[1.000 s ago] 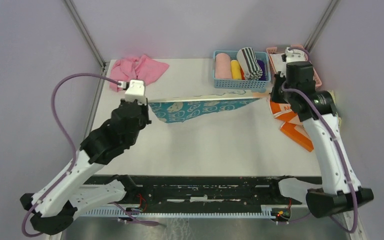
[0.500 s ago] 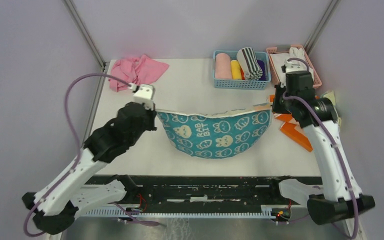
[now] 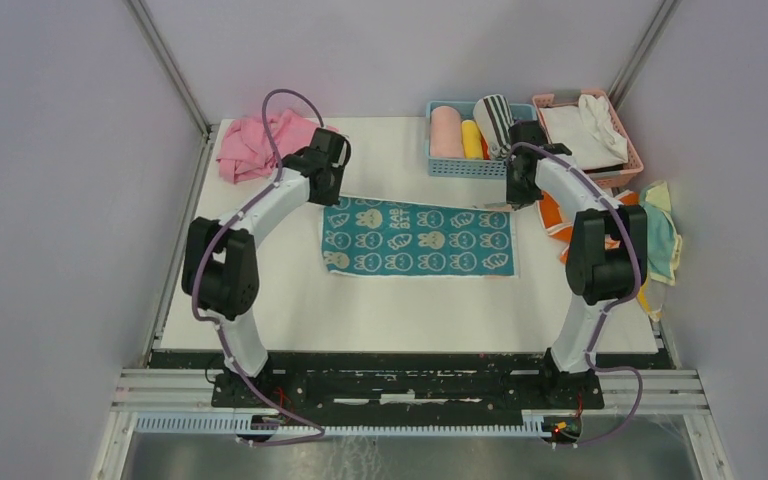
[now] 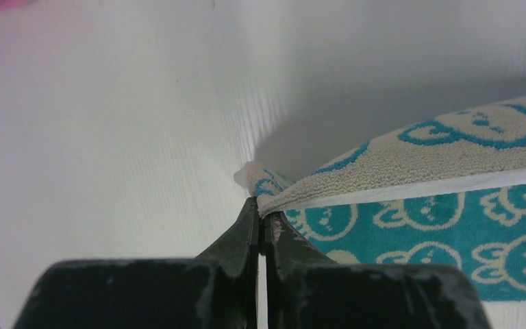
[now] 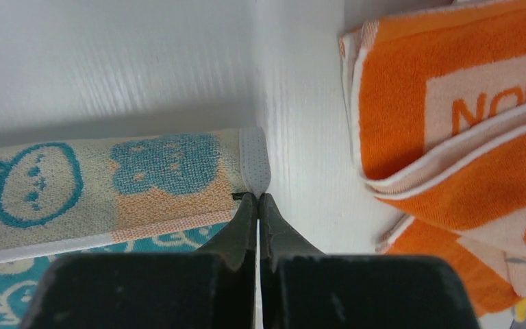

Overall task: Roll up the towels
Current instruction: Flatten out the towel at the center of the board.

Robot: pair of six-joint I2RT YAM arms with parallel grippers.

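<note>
The teal towel's far corner, its edge still raised, goes up next in my left gripper, then down onto bare tabletop just below, where the gripper releases it.
A teal towel with pale bunny prints (image 3: 418, 238) lies spread flat in the middle of the table. My left gripper (image 3: 328, 196) is shut on its far left corner (image 4: 264, 195), held just above the table. My right gripper (image 3: 512, 200) is shut on its far right corner (image 5: 253, 171). The corner edges are lifted and show the pale reverse side. An orange towel with orange lettering (image 5: 452, 123) on a pale patch lies crumpled to the right of the right gripper, and shows in the top view (image 3: 560, 222) behind the right arm.
A crumpled pink cloth (image 3: 260, 142) lies at the far left corner. A blue basket (image 3: 480, 166) holds several rolled towels at the back. A pink basket (image 3: 628, 150) with white cloth stands right of it. A teal-and-yellow towel (image 3: 660, 240) hangs at the right edge.
Both arms have reached far forward and lowered the bunny towel. It hung sagging between the grippers near the front; now it lies flat on the table, corners still gripped.
</note>
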